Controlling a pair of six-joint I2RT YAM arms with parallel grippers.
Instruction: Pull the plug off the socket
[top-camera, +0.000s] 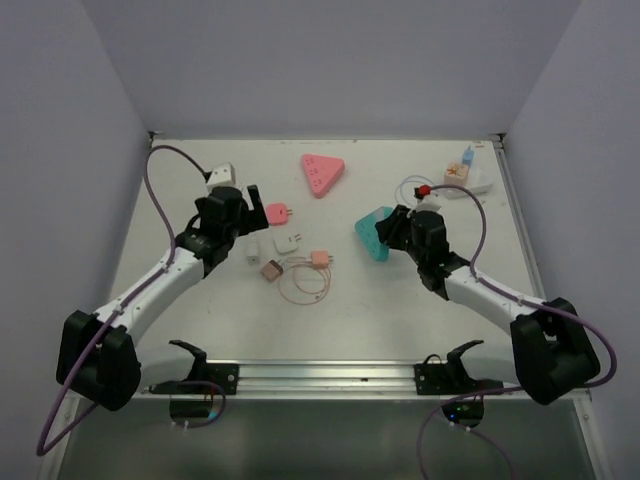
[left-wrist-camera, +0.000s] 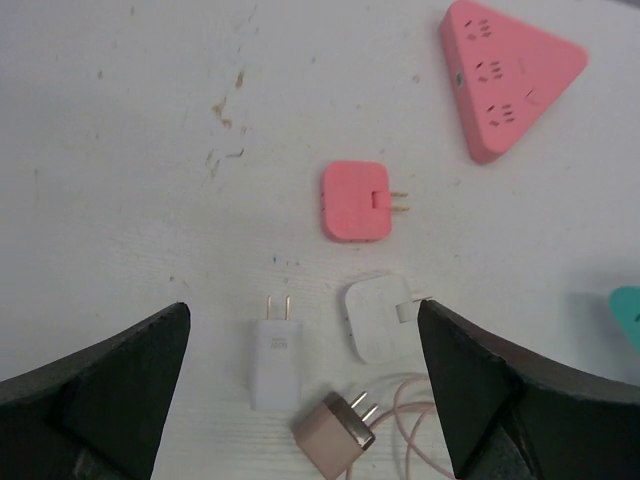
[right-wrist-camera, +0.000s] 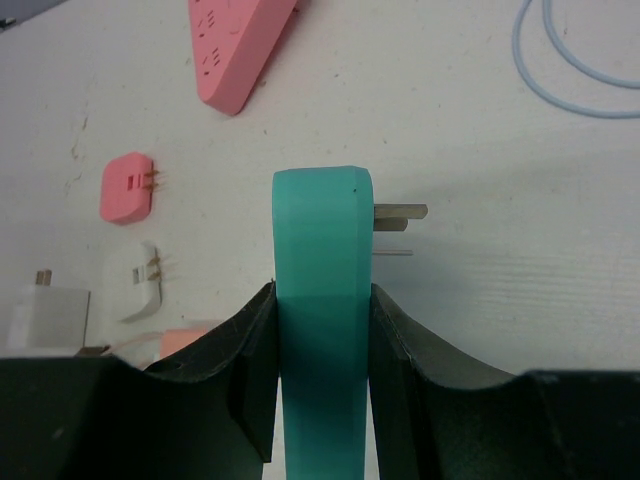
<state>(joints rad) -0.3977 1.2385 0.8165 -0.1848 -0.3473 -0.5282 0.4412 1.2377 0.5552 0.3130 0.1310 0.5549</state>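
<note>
My right gripper carries the teal block (top-camera: 374, 234) outward and down onto the empty table beside the pink triangular socket block next, then opens.
A teal triangular socket block (top-camera: 374, 234) is clamped on edge between the fingers of my right gripper (top-camera: 396, 228). In the right wrist view the block (right-wrist-camera: 320, 225) stands between both pads of that gripper (right-wrist-camera: 322, 292), and metal prongs (right-wrist-camera: 400, 212) stick out of its right face. My left gripper (top-camera: 248, 215) is open and empty, above loose plugs. In the left wrist view, a white charger (left-wrist-camera: 275, 360), a white square adapter (left-wrist-camera: 378, 318) and a rose-brown charger with a cable (left-wrist-camera: 333, 437) lie between the fingers of that gripper (left-wrist-camera: 302, 312). A pink adapter (left-wrist-camera: 354, 200) lies farther on.
A pink triangular socket block (top-camera: 322, 172) lies at the back centre. A white power strip (top-camera: 466, 182) with small plugs on it sits at the back right, with a looped cable beside it. A pale orange charger (top-camera: 321, 259) with a thin cable lies mid-table.
</note>
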